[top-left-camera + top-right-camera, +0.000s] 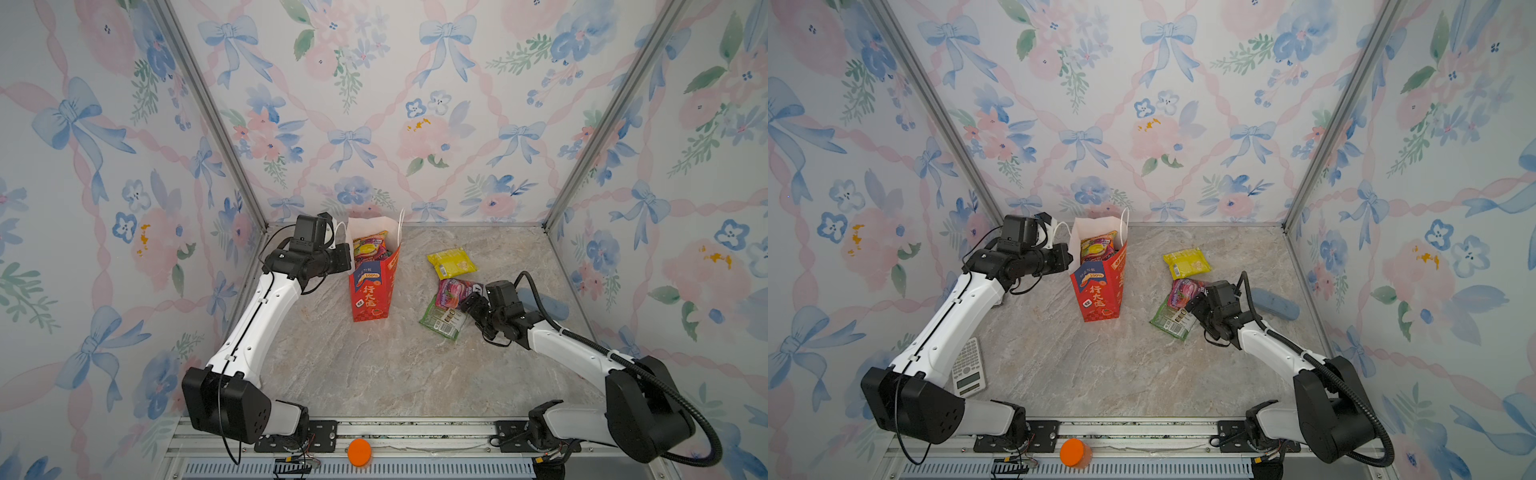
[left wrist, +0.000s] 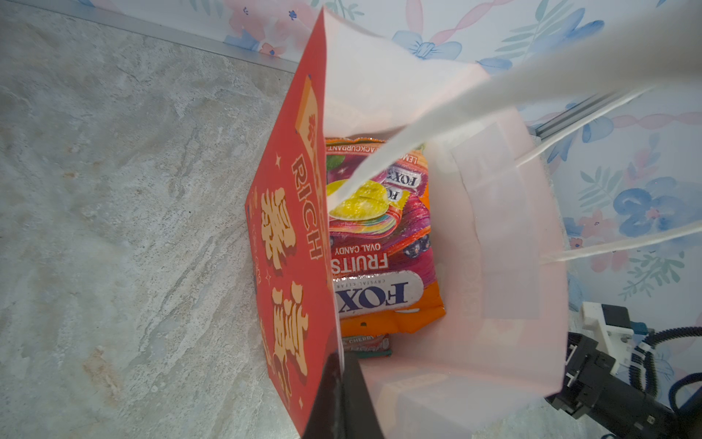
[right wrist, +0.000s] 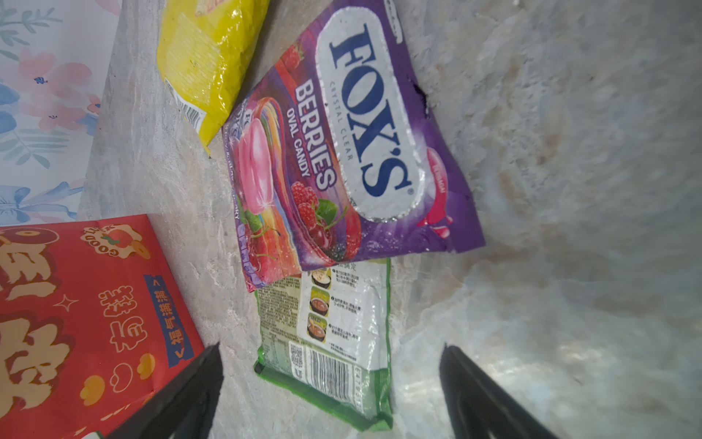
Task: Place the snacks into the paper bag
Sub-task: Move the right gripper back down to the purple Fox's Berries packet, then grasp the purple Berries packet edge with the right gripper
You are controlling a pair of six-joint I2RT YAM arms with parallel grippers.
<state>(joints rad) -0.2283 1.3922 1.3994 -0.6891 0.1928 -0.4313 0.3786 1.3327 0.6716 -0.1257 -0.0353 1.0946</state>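
Observation:
The purple packet's near edge (image 1: 457, 305) (image 3: 351, 251) lies below and outward, uncovered on top of the green packet, so my right gripper will next lower its open fingers outward and close on that edge.
The red paper bag (image 1: 370, 291) (image 1: 1100, 291) stands upright at the back left of the table, its mouth open. My left gripper (image 2: 339, 357) is shut on the bag's red wall (image 2: 296, 228) at the rim. An orange FOX'S packet (image 2: 380, 247) and other snacks lie inside. Three snacks lie on the table: a yellow packet (image 1: 451, 262) (image 3: 209, 57), a purple FOX'S packet (image 1: 455, 291) (image 3: 342, 152) and a green packet (image 1: 442, 320) (image 3: 342, 342) partly under the purple one. My right gripper (image 1: 473, 313) (image 3: 332, 346) is open just above the green packet's near end, holding nothing.
A bluish-grey cylinder (image 1: 1275, 303) lies by the right wall behind my right arm. A calculator (image 1: 968, 368) lies near the left wall under my left arm. An orange disc (image 1: 359, 452) sits on the front rail. Flowered walls close in three sides.

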